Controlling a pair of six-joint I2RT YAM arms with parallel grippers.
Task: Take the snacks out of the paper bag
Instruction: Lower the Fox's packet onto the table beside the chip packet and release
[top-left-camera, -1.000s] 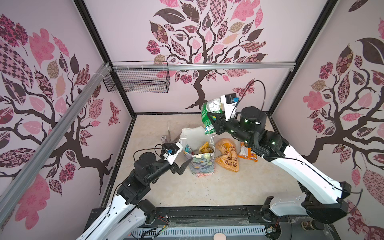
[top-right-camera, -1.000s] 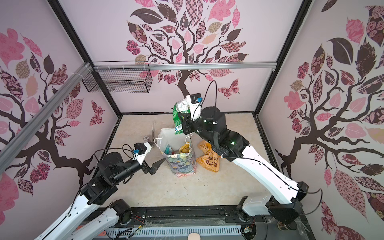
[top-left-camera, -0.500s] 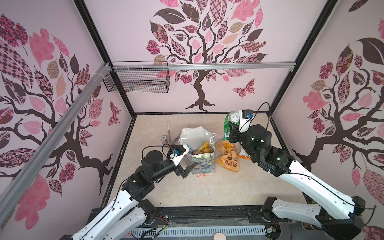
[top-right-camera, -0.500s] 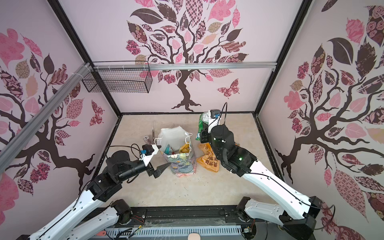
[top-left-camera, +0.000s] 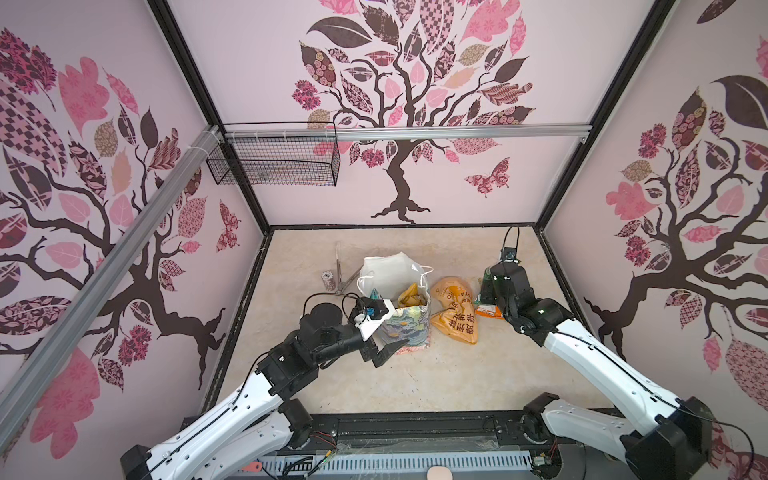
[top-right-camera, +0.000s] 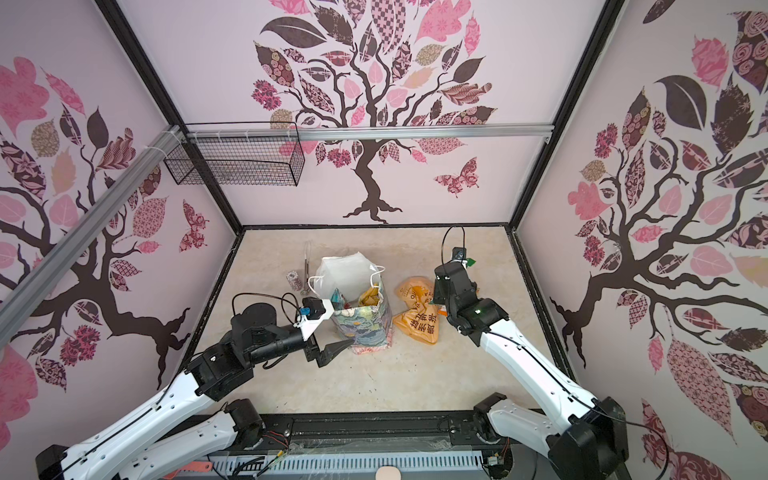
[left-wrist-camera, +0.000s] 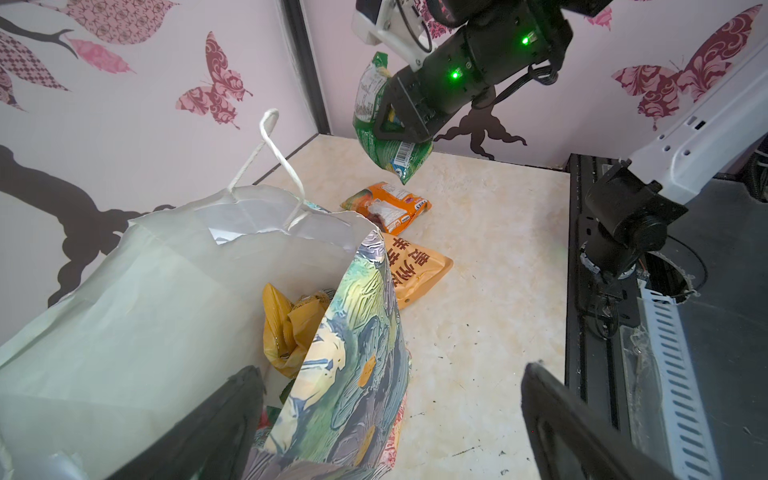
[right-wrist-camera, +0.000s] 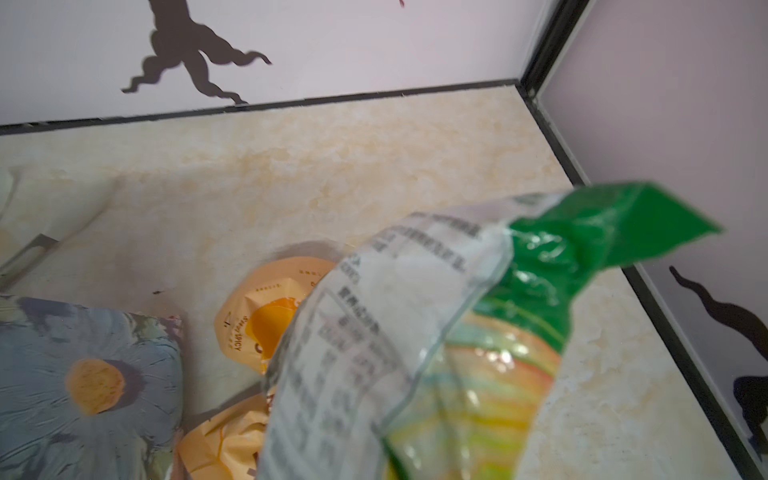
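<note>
Bare tabletop beside the large orange packet (top-left-camera: 455, 318) lies below the robot's right gripper and back from it, so the right gripper needs to lower, move back and let go of the green packet next.
The floral paper bag (top-left-camera: 409, 328) (top-right-camera: 368, 332) (left-wrist-camera: 357, 332) stands upright mid-table, its mouth gaping. A yellow packet (top-left-camera: 411, 294) (left-wrist-camera: 286, 324) and a teal-red one (top-left-camera: 375, 294) stick up inside. My left gripper (top-left-camera: 386, 350) (top-right-camera: 332, 351) (left-wrist-camera: 395, 415) is open, straddling the bag's near wall. My right gripper (top-left-camera: 488, 291) (left-wrist-camera: 392, 124) is shut on a green packet (left-wrist-camera: 386, 145) (right-wrist-camera: 457, 332), held well above the table right of the bag. Beneath it lie the large orange packet (top-left-camera: 455, 318) (top-right-camera: 417, 322) (left-wrist-camera: 415, 266) and an orange-white packet (left-wrist-camera: 386, 203).
Metal tongs (top-left-camera: 338, 266) (top-right-camera: 307, 262) and a small patterned cylinder (top-left-camera: 328, 280) (top-right-camera: 294, 279) lie left of the bag at the back. A wire basket (top-left-camera: 274, 162) hangs on the back-left wall. Walls close three sides; a black rail (top-left-camera: 415, 424) runs along the front.
My right gripper carried the green packet from above the bag rightwards and down to well above the orange packets. My left arm shifted slightly to the right and front by the bag, its gripper open throughout.
</note>
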